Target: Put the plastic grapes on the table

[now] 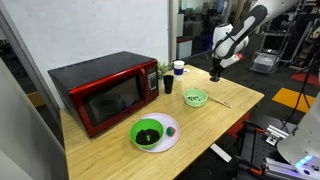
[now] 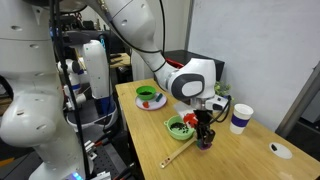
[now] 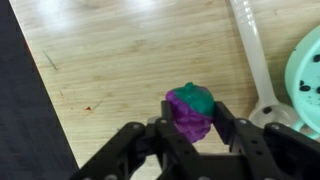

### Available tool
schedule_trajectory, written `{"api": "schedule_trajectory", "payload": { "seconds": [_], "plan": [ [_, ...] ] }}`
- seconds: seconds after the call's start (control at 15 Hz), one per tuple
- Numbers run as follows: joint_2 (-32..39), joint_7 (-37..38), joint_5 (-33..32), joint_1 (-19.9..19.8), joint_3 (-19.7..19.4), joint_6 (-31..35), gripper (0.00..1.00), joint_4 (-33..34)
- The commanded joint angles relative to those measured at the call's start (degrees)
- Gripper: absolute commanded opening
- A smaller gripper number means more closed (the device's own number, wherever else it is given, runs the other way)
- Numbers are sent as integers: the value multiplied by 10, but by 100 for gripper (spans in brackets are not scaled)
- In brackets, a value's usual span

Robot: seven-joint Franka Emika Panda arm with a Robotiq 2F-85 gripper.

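Note:
I need to lower my gripper next toward the bare wood beside the white spoon, moving away from the small green bowl (image 2: 180, 127), because the plastic grapes are still hanging above the table.
The plastic grapes (image 3: 188, 110) are a small purple knobbly clump with a green top. In the wrist view they sit between the two black fingers of my gripper (image 3: 195, 108), which touch them on both sides. The light wooden table (image 3: 110, 60) lies right beneath. In an exterior view my gripper (image 2: 204, 134) points straight down at the table (image 2: 240, 155), next to a small green bowl (image 2: 180, 127). In an exterior view the gripper (image 1: 215, 72) is by the table's (image 1: 110, 150) far edge.
A white spoon (image 3: 255, 50) lies by the small green bowl (image 1: 195, 98). A round plate with another green bowl (image 1: 155, 133) stands nearer the front. A red microwave (image 1: 105, 92), a black cup (image 1: 168, 84) and a white cup (image 2: 240, 118) stand on the table.

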Motion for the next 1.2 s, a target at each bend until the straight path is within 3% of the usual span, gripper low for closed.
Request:
{"api": "schedule_trajectory", "payload": {
  "seconds": [0.0, 0.4, 1.13],
  "plan": [
    [24, 24, -19, -19, -15, -21, 20, 21],
    [47, 54, -24, -28, -41, 5, 20, 14],
    [78, 116, -10, 5, -43, 126, 20, -44]
  ]
}}
